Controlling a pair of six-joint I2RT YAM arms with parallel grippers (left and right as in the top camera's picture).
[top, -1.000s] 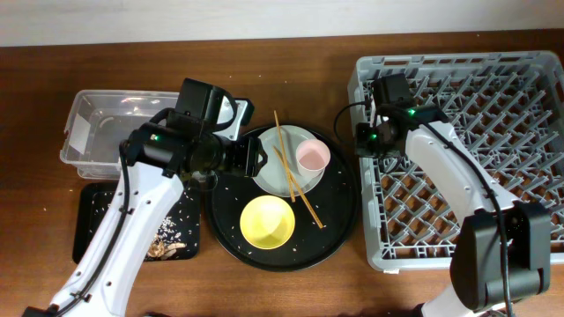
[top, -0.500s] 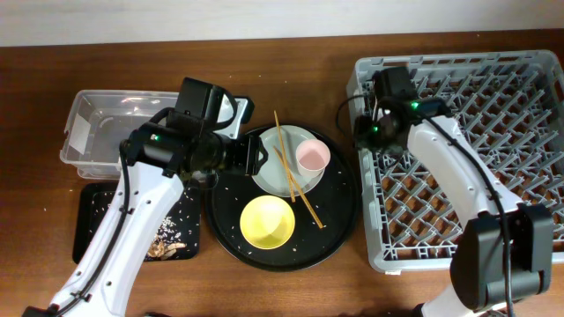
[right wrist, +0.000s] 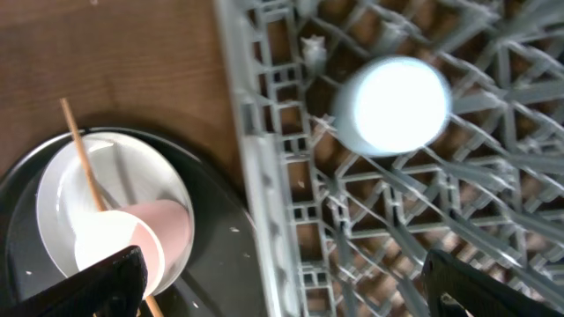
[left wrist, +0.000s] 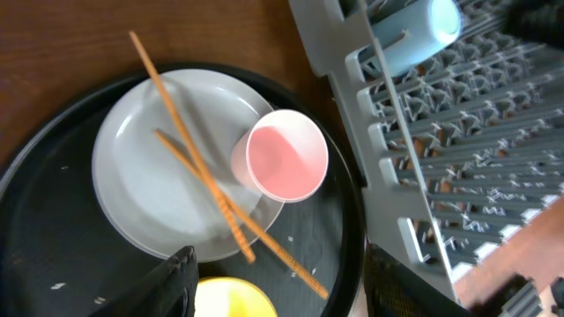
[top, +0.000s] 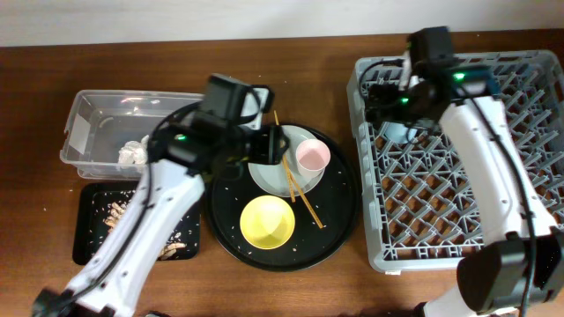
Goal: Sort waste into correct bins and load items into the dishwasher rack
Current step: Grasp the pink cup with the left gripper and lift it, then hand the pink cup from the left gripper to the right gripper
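Note:
The left gripper needs to move across and down to the pink cup, onto its chopstick-side rim, because the opening of the cup is below, to the gripper's right in the overhead view.
The light blue cup lies in the back-left corner of the dishwasher rack. My right gripper hangs above it, open and empty. My left gripper hovers open over the round tray, with nothing between its fingers. Below it sit the pink cup on the pale plate, two chopsticks across the plate, and the yellow bowl. A white tissue lies in the clear tub. Food scraps lie on the small black tray.
The large round black tray holds the plate, pink cup and bowl, with crumbs scattered on it. It nearly touches the rack's left wall. Brown table shows along the front edge and behind the tub.
My right gripper has opened, let go of the light blue cup in the rack and drawn back and up. My left arm has swung right over the plate, uncovering the tub.

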